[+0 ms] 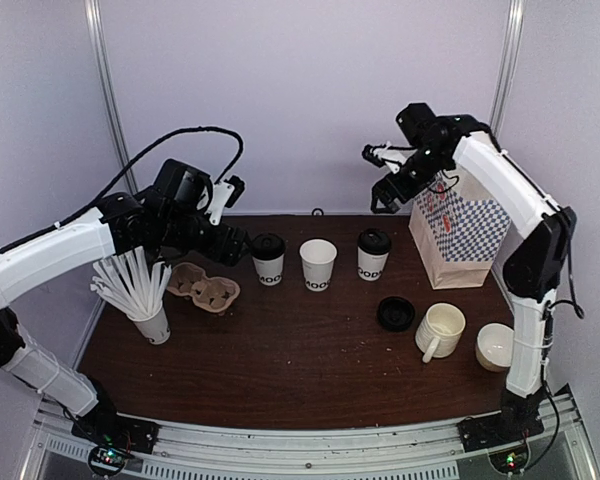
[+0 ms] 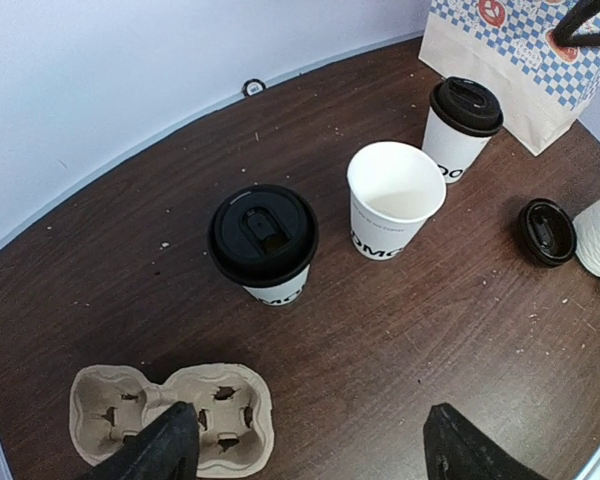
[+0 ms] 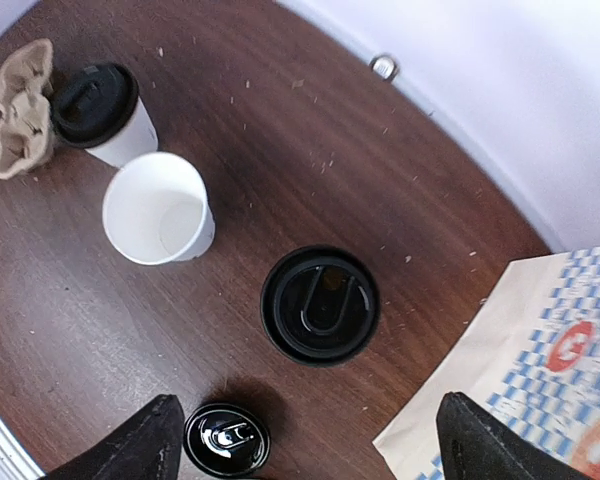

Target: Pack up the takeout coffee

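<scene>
The checkered bag lies to the right in the top view, so the robot's empty right gripper needs to move right next, to the bag's rim by the side.
Three white "MOO" takeout cups stand in a row at the back of the table. The left cup (image 1: 268, 258) (image 2: 263, 240) and the right cup (image 1: 373, 254) (image 3: 320, 305) wear black lids. The middle cup (image 1: 318, 264) (image 2: 395, 195) is open and empty. A loose black lid (image 1: 395, 313) (image 3: 226, 438) lies in front of the right cup. My left gripper (image 1: 237, 243) (image 2: 310, 450) hovers open just left of the left cup, holding nothing. My right gripper (image 1: 380, 177) (image 3: 310, 440) hangs open high above the right cup, also with nothing in it.
A two-cup cardboard carrier (image 1: 204, 287) (image 2: 170, 415) lies left of the cups. A checkered paper bag (image 1: 460, 235) (image 3: 540, 370) stands at the back right. A cream mug (image 1: 439, 331) and a white bowl-like cup (image 1: 495, 346) sit front right; a cup of straws (image 1: 152, 322) stands front left.
</scene>
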Controlling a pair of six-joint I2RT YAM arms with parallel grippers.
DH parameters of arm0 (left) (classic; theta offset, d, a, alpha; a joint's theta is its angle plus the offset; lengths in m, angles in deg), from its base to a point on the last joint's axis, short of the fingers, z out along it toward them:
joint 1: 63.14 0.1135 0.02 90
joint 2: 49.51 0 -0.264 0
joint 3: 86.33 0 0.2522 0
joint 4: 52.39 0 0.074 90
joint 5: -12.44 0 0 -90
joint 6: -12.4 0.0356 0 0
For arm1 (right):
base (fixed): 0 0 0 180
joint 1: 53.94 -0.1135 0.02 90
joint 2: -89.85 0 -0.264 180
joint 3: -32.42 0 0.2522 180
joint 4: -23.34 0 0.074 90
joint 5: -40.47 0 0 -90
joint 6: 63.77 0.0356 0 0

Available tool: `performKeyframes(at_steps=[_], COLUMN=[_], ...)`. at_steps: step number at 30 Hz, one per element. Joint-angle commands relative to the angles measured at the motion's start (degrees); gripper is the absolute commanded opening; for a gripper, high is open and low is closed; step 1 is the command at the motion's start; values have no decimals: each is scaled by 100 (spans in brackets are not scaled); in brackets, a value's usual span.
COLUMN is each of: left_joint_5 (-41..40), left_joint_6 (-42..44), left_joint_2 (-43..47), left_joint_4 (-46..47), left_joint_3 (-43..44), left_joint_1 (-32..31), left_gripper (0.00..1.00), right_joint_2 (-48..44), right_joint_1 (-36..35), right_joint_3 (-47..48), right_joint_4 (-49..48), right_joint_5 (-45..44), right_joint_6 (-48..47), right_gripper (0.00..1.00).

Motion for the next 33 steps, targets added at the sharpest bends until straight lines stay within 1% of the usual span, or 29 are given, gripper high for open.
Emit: performKeyframes(at_steps=[1,4,6,10,13,15,19,24,29,31,33], left_joint_5=[462,658,702,703,703,874,1055,1221,1236,1257,1272], left_joint_6=[268,272,280,282,287,287,290,295,270,246,206], left_joint_2=[-190,-294,-349,-356,-330,-320,-328,-354,-376,-392,-422], left_joint_4=[-83,-88,-87,-84,-85,-83,-84,-120,-126,-126,-126], left_joint_3=[278,329,356,361,336,309,289,289,280,280,279], left_joint_1=[47,54,45,38,38,38,38,38,38,38,39], left_gripper=[78,78,78,78,78,78,74,73,73,73,73], right_joint_2=[-1251,-1817,-2058,-2145,-2062,-1953,-1403,-827,-291,-173,-96], right_joint_1=[271,597,948,1733,2275,2637,3158,3531,3604,3607,3607], right_joint_3=[-232,-491,-601,-620,-761,-854,-683,-473,-54,20,32], right_joint_4=[-194,-580,-784,-885,-898,-950,-875,-998,-963,-988,-1043], right_joint_5=[43,-199,-277,-567,-756,-780,-738,-221,211,352,444], right_joint_6=[-164,-159,-107,57,212,275,298,376,202,127,96], right_gripper=[90,87,84,80,78,78,84,84,76,69,58])
